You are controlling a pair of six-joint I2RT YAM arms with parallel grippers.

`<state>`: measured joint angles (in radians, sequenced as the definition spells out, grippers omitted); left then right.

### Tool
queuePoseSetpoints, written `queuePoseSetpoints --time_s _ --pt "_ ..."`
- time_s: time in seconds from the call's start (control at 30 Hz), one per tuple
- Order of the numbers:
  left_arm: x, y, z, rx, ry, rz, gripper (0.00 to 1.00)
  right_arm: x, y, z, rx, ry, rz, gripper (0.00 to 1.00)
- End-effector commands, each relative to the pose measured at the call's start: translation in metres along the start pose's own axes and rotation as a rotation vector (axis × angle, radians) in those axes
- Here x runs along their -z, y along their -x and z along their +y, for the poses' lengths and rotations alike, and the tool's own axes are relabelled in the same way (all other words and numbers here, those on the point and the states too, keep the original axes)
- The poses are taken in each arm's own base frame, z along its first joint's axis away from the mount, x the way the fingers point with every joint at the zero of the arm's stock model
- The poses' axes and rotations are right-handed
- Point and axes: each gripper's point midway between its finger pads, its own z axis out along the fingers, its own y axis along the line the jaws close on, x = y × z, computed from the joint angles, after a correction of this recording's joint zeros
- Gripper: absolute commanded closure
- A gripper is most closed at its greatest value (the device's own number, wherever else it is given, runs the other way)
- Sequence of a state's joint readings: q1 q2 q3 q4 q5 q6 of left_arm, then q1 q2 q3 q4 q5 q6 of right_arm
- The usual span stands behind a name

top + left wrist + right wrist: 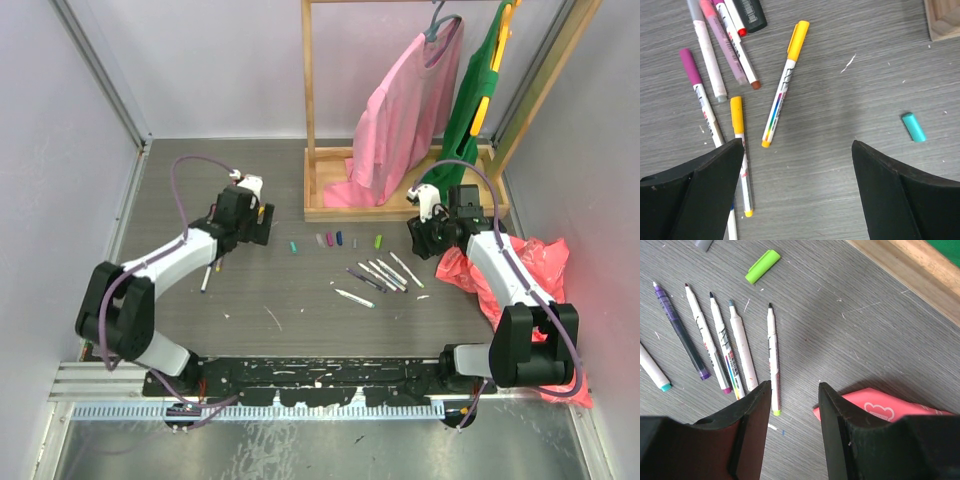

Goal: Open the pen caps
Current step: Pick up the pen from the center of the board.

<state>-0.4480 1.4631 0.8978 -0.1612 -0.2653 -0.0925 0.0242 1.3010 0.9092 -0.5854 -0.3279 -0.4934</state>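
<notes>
The yellow cap is still on the pen nearer the loose teal cap (914,127), so my left gripper will next go down onto that pen's striped body (776,107) and close.
Several capped pens lie under my left gripper (797,145): a yellow-capped one (785,85), a second yellow-capped one (740,150), a purple-capped one (702,97) and others. A loose teal cap (914,127) lies to the right. My left gripper (258,225) is open and empty above the table. Loose caps (329,240) lie in a row mid-table. My right gripper (794,386) is open and empty over the end of a green-ended uncapped pen (772,357), beside several uncapped pens (722,347). A green cap (762,266) lies beyond them. The right gripper (420,235) also shows from above.
A wooden clothes rack base (400,205) with a pink garment (405,110) and a green one (480,90) stands at the back. A pink bag (880,407) lies by my right gripper. A black marker (752,12) lies among the left pens. One pen (353,297) lies apart.
</notes>
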Motion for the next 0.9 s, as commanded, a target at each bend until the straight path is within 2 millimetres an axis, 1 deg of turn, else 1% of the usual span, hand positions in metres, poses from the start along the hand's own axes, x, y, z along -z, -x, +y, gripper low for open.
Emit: queuePoseSetpoints --time_s 0.0,0.03,0.17,0.23,0.3,0.33,0.53,0.7,0.87 --pt "-0.014 0.01 0.001 0.031 -0.096 0.088 0.12 0.004 0.014 -0.003 0.019 -0.002 -0.038 0.52" --pt "-0.018 0.009 0.003 0.046 -0.105 0.109 0.12 0.004 0.013 -0.003 0.02 -0.001 -0.037 0.52" --pt "-0.035 0.004 0.014 0.118 -0.139 0.164 0.28 0.004 0.012 -0.002 0.02 0.002 -0.034 0.52" --pt "-0.043 -0.001 0.016 0.142 -0.16 0.196 0.35 0.004 0.012 -0.002 0.021 0.004 -0.034 0.52" --pt "-0.052 -0.008 0.016 0.146 -0.164 0.238 0.39 0.004 0.012 -0.002 0.02 0.006 -0.034 0.52" --pt "-0.054 -0.008 0.017 0.145 -0.162 0.247 0.4 0.004 0.012 -0.002 0.02 0.007 -0.034 0.52" --pt "-0.072 -0.024 0.025 0.143 -0.109 0.325 0.44 0.004 0.012 -0.001 0.022 0.01 -0.035 0.52" --pt "-0.075 -0.028 0.022 0.152 -0.129 0.339 0.52 0.004 0.012 0.0 0.023 0.014 -0.034 0.52" --pt "-0.076 -0.029 0.019 0.159 -0.147 0.349 0.57 0.004 0.013 0.0 0.026 0.016 -0.036 0.52"
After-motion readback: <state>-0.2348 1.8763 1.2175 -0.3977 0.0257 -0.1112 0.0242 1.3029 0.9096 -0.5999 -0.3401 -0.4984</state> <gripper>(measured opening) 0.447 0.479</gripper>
